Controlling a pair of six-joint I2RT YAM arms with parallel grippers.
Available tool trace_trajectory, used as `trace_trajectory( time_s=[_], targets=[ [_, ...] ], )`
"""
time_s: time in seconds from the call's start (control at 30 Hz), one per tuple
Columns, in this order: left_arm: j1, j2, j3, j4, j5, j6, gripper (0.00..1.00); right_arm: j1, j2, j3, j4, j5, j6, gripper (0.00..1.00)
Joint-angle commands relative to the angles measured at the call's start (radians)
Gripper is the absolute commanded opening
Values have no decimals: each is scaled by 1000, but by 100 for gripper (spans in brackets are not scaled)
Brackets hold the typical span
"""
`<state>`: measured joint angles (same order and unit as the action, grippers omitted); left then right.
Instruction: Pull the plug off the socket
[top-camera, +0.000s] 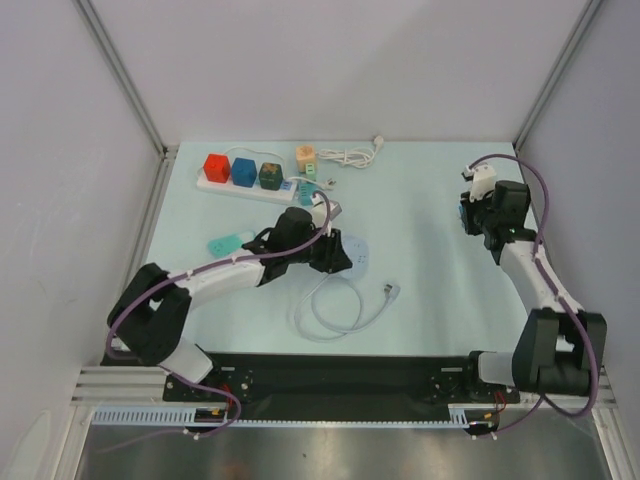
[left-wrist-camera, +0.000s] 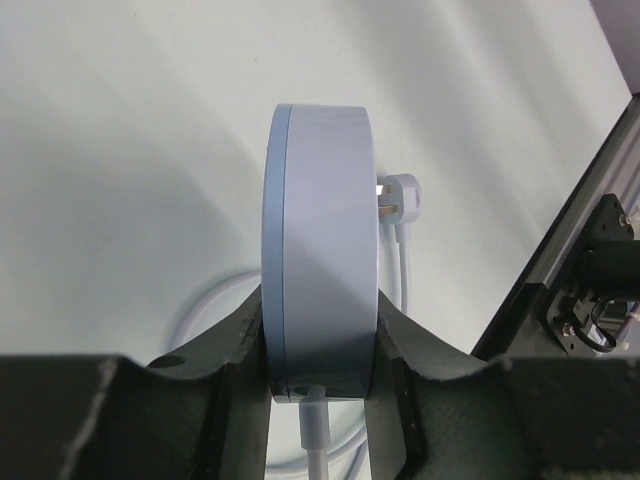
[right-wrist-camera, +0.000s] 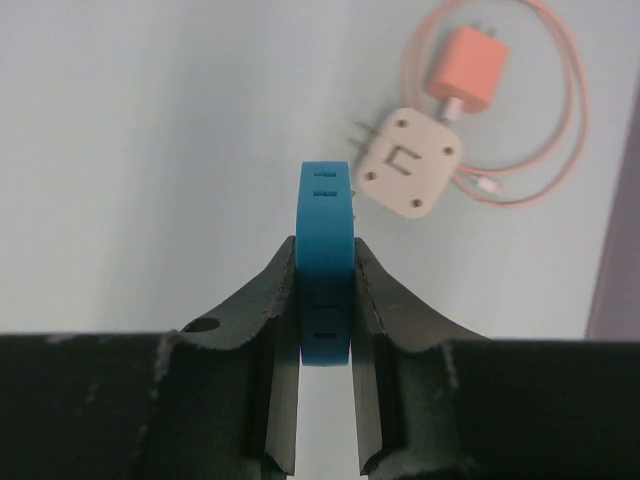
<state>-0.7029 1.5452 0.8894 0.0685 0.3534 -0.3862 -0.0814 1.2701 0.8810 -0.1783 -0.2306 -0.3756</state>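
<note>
My left gripper moves outward and down next to release the disc (left-wrist-camera: 320, 220) there, since bare tabletop beside the coiled white cable lies outward and below it.
My left gripper (top-camera: 338, 255) (left-wrist-camera: 322, 300) is shut on a round pale grey-blue socket disc (left-wrist-camera: 320, 220), held on edge between both fingers. The disc also shows in the top view (top-camera: 352, 250). A white cable connector (left-wrist-camera: 314, 420) is plugged into the disc's near rim. The cable's white three-pin plug (left-wrist-camera: 400, 197) (top-camera: 392, 291) lies loose on the table. My right gripper (top-camera: 466, 215) (right-wrist-camera: 325, 250) is shut on a flat blue slotted piece (right-wrist-camera: 325, 200), held above the table at the right.
A white power strip (top-camera: 290, 192) at the back holds a red (top-camera: 215, 167), a blue (top-camera: 243, 171) and a dark green cube (top-camera: 270, 175). A beige square adapter (right-wrist-camera: 410, 175) and an orange charger (right-wrist-camera: 470, 65) with a pink cable lie under my right gripper. A teal piece (top-camera: 228, 242) lies left.
</note>
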Motion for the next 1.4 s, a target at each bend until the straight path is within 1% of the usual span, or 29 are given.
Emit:
trace_trajectory(
  time_s=[0.0,0.03,0.07,0.13,0.17,0.27,0.33,0.4,0.5,0.6,0.63,0.7,0.73,0.8,0.83,0.93,1.0,1.03,1.07,1.1,1.13,1.17,1.2,1.23,1.27,1.33,1.37],
  targets=[
    [0,-114,-39,103,-36,29,0,-7,130,33,318,353,97,0],
    [0,-126,-50,108,-57,27,0,-9,162,47,335,381,86,0],
    [0,-141,-70,112,-71,27,0,-11,199,64,355,464,78,0],
    [-1,-189,-104,117,-97,23,0,-9,318,129,367,513,21,0],
    [2,-206,-118,117,-123,21,0,-11,360,145,385,577,3,0],
    [0,-283,-170,122,-171,17,0,-12,477,196,437,644,-84,0],
    [3,-344,-194,120,-192,15,0,-14,523,214,476,668,-133,0],
    [3,-382,-230,113,-224,15,0,-17,580,240,490,677,-149,3],
    [8,-445,-271,111,-251,7,0,-20,638,283,470,674,-146,10],
    [9,-503,-311,109,-269,-8,0,-17,652,292,447,654,-137,23],
    [11,-517,-322,108,-286,-19,0,-15,652,294,442,651,-134,31],
    [20,-553,-355,114,-297,-31,0,-15,650,296,419,636,-120,41],
    [25,-559,-368,119,-307,-45,0,-15,644,294,412,626,-115,50],
    [42,-579,-397,129,-310,-60,0,-17,615,288,396,600,-97,59],
    [48,-583,-412,132,-315,-77,0,-17,603,283,389,593,-91,66],
    [77,-599,-432,136,-317,-108,0,-14,534,282,338,556,-51,72],
    [101,-614,-444,136,-318,-135,0,-6,485,282,268,519,-11,77],
    [112,-620,-458,134,-324,-149,0,-3,421,285,231,496,0,78],
    [126,-626,-466,134,-327,-163,0,2,387,286,129,412,6,80],
    [152,-634,-475,139,-327,-190,0,8,344,289,64,351,23,86],
    [166,-648,-495,142,-324,-204,0,8,271,300,-8,135,18,86],
    [195,-654,-504,143,-329,-220,0,3,226,300,-149,-3,3,87],
    [212,-657,-513,146,-326,-247,0,0,189,293,-205,-141,-14,89],
    [229,-657,-524,152,-320,-258,0,8,154,280,-240,-255,-17,89],
    [247,-649,-526,152,-312,-267,0,17,85,241,-275,-433,-5,89],
    [301,-625,-517,155,-263,-283,0,61,31,210,-294,-585,35,90],
    [315,-593,-509,154,-248,-283,0,71,-16,188,-290,-623,46,90]
  ],
)
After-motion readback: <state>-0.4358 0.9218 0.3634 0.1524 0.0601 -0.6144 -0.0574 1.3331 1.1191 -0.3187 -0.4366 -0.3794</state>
